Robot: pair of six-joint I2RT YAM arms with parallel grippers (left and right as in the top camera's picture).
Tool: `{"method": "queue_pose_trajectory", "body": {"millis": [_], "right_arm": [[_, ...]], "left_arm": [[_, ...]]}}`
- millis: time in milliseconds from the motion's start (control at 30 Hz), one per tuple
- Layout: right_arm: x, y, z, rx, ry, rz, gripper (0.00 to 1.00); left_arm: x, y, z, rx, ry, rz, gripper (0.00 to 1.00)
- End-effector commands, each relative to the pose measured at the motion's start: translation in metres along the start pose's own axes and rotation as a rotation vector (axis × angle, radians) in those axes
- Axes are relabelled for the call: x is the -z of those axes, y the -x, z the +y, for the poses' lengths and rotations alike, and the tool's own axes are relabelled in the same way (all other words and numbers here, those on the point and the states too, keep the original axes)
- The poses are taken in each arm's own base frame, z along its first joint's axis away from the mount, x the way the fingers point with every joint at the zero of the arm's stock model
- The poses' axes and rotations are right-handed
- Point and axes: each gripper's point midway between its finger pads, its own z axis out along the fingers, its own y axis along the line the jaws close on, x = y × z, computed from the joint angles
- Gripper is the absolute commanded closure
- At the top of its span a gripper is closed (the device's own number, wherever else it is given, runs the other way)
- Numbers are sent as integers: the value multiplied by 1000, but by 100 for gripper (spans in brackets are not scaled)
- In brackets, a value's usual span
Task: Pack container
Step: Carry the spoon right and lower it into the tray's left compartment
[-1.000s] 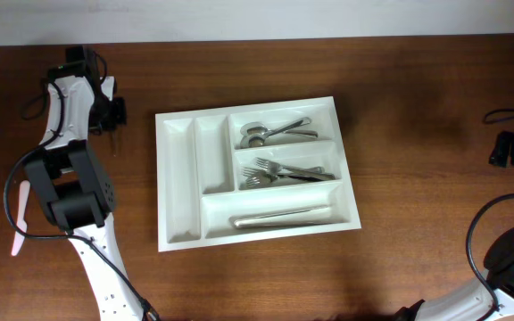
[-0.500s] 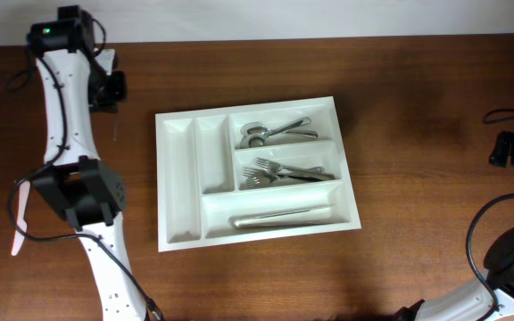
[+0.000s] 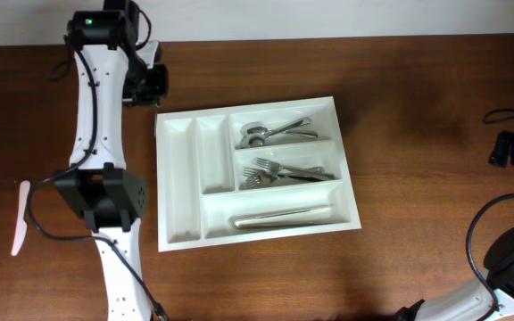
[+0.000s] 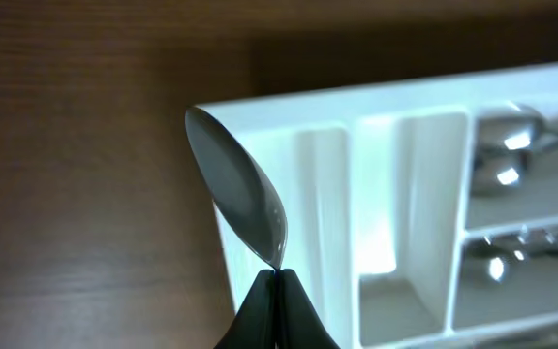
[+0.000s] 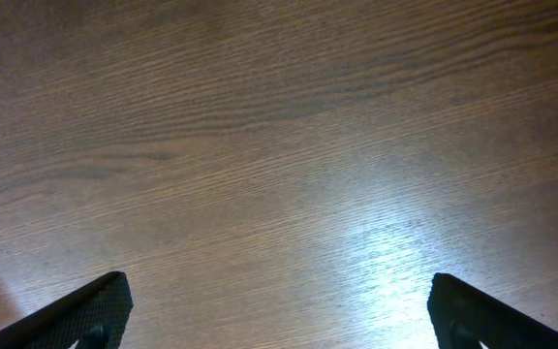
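I will move my left gripper back and to the right in the overhead view, lower it into the container's longer narrow section (image 3: 180, 183) (image 4: 308, 228) and let go of the spoon, because that section is empty.
The container (image 3: 161, 178) is a large white tray in the middle of the table, also seen in the left wrist view as container (image 4: 327, 184). My left gripper (image 4: 278, 281) is shut on the thin end of a metal spoon (image 4: 238, 189), whose bowl hangs over the tray's corner beside the two narrow compartments. In the overhead view the left gripper (image 3: 150, 85) hovers by the tray's back left corner. My right gripper (image 5: 279, 325) is open over bare wood, far from the tray, at the table's right edge (image 3: 509, 149).
The tray's wide compartments hold spoons (image 3: 275, 132), forks (image 3: 288, 171) and knives (image 3: 284, 216). Both narrow compartments (image 3: 194, 169) hold nothing. A white strip-like object (image 3: 20, 230) lies on the wood at the far left. A cable (image 3: 507, 114) runs near the right arm.
The left arm has swung from the far left of the table rightward, bringing the spoon to the tray's back left corner. The right arm has stayed still.
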Motion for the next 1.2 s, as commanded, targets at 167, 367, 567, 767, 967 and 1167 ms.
{"method": "queue_pose_trajectory", "body": {"millis": [167,367,567,767,967,1167], "right_arm": [[0,0,0,-1,4,-3,1],[0,0,0,-1,4,-3,1],[0,0,0,-1,4,-3,1],[0,0,0,-1,4,-3,1],[0,0,0,-1,4,-3,1],[0,0,1,-1,4,-3,1]], "left_arm": [[10,-89,5,50,50,200,98],[-18,-108,9,59,61,229,98],[-35,-87,-7,60,-19,142,98],[-40,-62,-34,78,-54,40,98],[-44,-59,-62,7,-48,13,98],[-45,-65,-56,37,57,22,98]]}}
